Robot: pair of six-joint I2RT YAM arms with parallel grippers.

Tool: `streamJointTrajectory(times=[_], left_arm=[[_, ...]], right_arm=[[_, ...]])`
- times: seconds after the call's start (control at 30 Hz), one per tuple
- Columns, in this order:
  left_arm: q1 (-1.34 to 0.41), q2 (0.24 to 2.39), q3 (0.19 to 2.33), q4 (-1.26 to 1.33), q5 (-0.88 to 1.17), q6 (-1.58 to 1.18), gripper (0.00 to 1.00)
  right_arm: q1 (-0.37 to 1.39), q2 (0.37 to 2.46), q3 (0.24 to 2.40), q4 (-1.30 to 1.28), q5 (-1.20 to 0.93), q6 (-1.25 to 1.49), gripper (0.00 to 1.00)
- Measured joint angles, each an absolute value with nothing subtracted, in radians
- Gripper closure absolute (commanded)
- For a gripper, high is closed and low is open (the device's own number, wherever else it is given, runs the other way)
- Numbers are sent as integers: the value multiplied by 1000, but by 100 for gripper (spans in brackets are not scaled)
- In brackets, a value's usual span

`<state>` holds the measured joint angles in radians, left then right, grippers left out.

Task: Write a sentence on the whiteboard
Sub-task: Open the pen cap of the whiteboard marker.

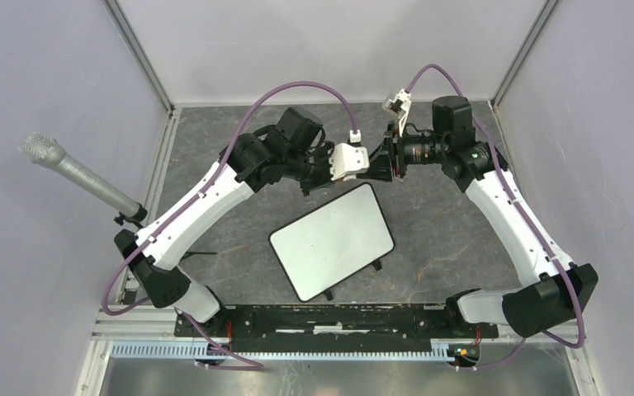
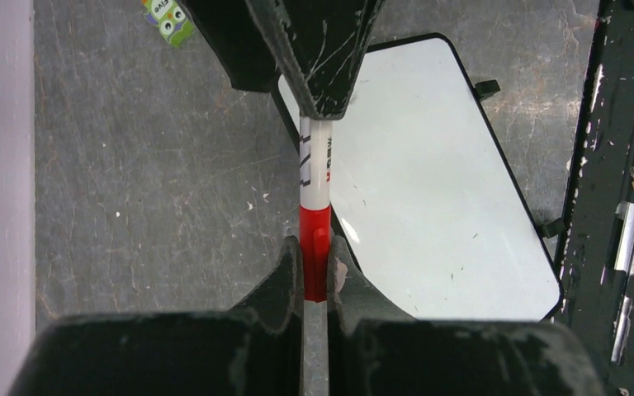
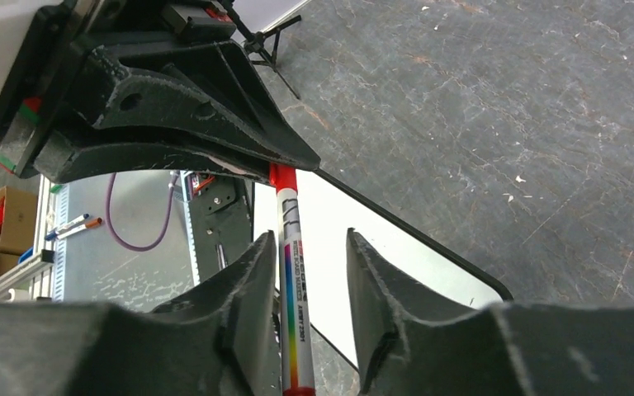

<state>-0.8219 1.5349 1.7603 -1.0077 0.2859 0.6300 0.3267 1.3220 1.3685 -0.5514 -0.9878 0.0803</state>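
My left gripper is above bare tabletop, which also lies to its left in the top view. It should next move toward the microphone and down to release the red cap.
The whiteboard [image 1: 332, 239] lies tilted on the dark table and its face is blank; no red sentence shows on it in any view. Both grippers meet above its far corner. My left gripper [image 2: 314, 252] is shut on the red cap of a red-and-white marker pen [image 2: 314, 177]. My right gripper [image 3: 305, 239] has its jaws apart around the pen's white barrel [image 3: 289, 272], which lies against one finger with a gap on the other side. The board also shows in the left wrist view [image 2: 429, 181] and in the right wrist view [image 3: 363, 239].
A grey microphone [image 1: 82, 177] on a stand leans in at the left. A black rail [image 1: 330, 318] runs along the near edge between the arm bases. A small green figure [image 2: 167, 18] lies on the table beyond the board. Walls close three sides.
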Motion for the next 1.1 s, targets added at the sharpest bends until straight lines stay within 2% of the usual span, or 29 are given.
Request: streamJointTrajectory(times=[0.1, 0.23, 0.27, 0.33, 0.43, 0.6, 0.83, 0.9, 0.97, 1.1], left_arm=[[-829, 1541, 1766, -1008, 285, 630, 98], [-833, 1553, 1773, -1008, 284, 630, 98], [-834, 1556, 1775, -1008, 285, 630, 97], [-838, 1559, 1777, -1008, 284, 630, 98], [-839, 1561, 1781, -1008, 284, 630, 98], [-839, 1561, 1781, -1008, 266, 631, 98], [-839, 1561, 1781, -1008, 261, 635, 98], [-839, 1561, 1781, -1009, 261, 635, 97], [-839, 1562, 1781, -1010, 260, 635, 98], [-839, 1564, 1783, -1019, 263, 636, 98]], right_arm=[[332, 1322, 1369, -552, -986, 81, 68], [340, 1322, 1369, -555, -986, 81, 72], [342, 1322, 1369, -555, -986, 81, 70], [346, 1322, 1369, -555, -985, 81, 60], [348, 1322, 1369, -556, -986, 79, 60], [352, 1322, 1369, -561, -985, 66, 69], [352, 1322, 1369, -578, -981, 43, 74], [352, 1322, 1369, -581, -978, 38, 83], [353, 1322, 1369, -584, -977, 34, 98], [358, 1322, 1370, -591, -974, 27, 100]])
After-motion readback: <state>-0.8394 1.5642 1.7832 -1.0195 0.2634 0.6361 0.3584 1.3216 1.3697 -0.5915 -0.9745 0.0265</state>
